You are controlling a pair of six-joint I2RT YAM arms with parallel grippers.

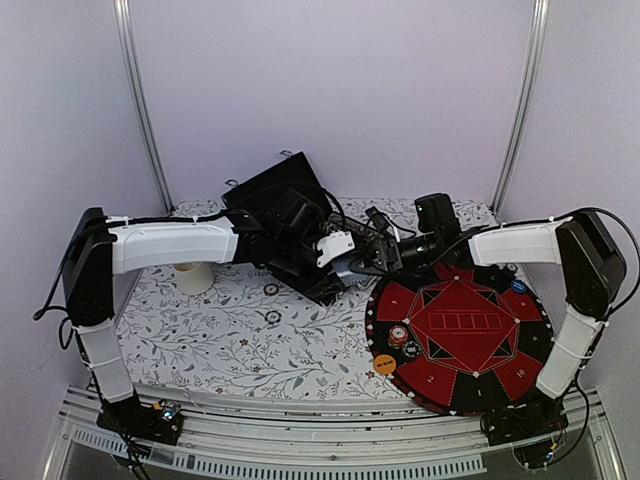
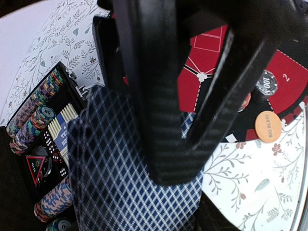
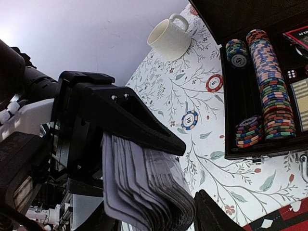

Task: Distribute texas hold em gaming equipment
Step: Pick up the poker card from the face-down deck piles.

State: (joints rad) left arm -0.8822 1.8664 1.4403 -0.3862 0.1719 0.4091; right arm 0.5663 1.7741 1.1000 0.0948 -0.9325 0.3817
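Next, the right gripper stays at the deck's loose end and closes its open fingers onto the outermost card [image 1: 352,269], as that card's edge already lies between them.
A deck of playing cards [image 2: 120,183] with blue diamond backs hangs in the air between the two arms. My left gripper [image 1: 345,262] is shut on it. In the right wrist view the cards [image 3: 144,192] fan out edge-on, and my right gripper [image 1: 376,262] stands open around their free end. Its lower finger [image 3: 216,211] is just clear of them. Rows of poker chips [image 3: 272,96] fill the open black case [image 1: 285,215]. Two loose chips [image 3: 214,83] [image 3: 189,120] lie on the flowered cloth. An orange button [image 1: 385,365] and a chip stack [image 1: 400,335] sit on the round red and black mat [image 1: 460,330].
A cream cup [image 1: 193,278] lies on the cloth at the left, near the left arm. A blue button [image 1: 518,286] sits at the mat's far right rim. Metal frame posts [image 1: 140,100] rise at both back corners. The case's raised lid stands behind the grippers.
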